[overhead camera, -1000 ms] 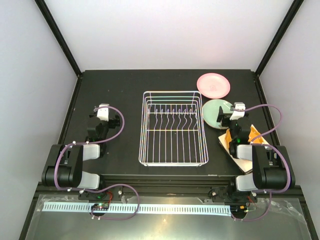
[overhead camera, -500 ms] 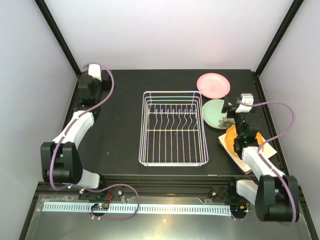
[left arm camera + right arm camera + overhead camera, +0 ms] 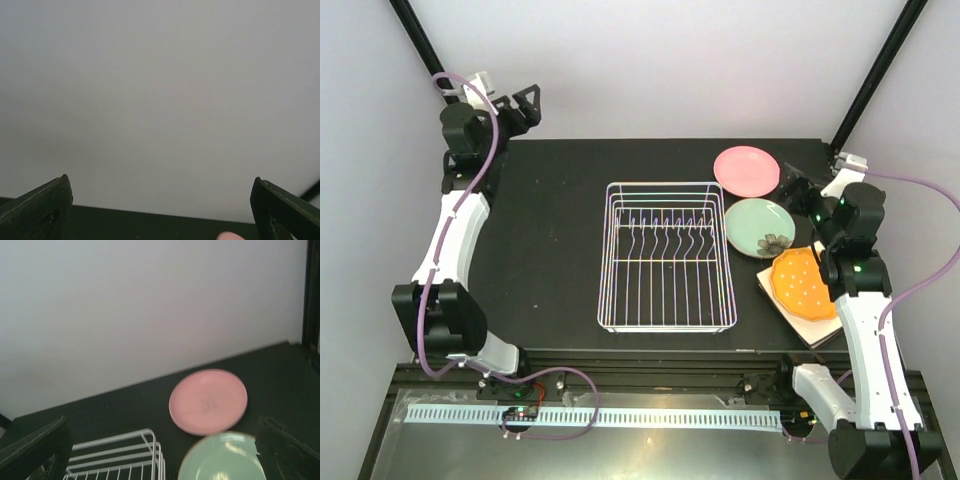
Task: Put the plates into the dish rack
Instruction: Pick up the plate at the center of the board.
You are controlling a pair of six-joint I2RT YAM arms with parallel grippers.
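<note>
I will next move my right gripper back and down, tilting it downward, onto the orange plate's rim away from the rack, since the orange plate lies on top of the square one.
The white wire dish rack (image 3: 666, 255) stands mid-table with no plate in it. To its right lie the pink plate (image 3: 747, 170), the pale green plate (image 3: 760, 227) with a dark flower, and the orange plate (image 3: 803, 283), which rests on a pale square plate (image 3: 813, 326). My left gripper (image 3: 518, 104) is open and empty, raised high at the back left corner, facing the wall (image 3: 160, 100). My right gripper (image 3: 797, 188) is open and empty, raised above the table between the pink and green plates. The right wrist view shows the pink plate (image 3: 208, 401), the green plate (image 3: 222, 457) and a rack corner (image 3: 120, 455).
Black frame posts (image 3: 865, 75) rise at the back corners of the black table (image 3: 550, 230), with pale walls behind and beside. The plates crowd the right side, with a strip of bare table left at the right edge. A pink plate sliver (image 3: 230, 236) shows at the bottom of the left wrist view.
Both arms have unfolded and risen. The left gripper swung from near the rack's left to the back left corner. The right gripper lifted off the green plate toward the right rear.
</note>
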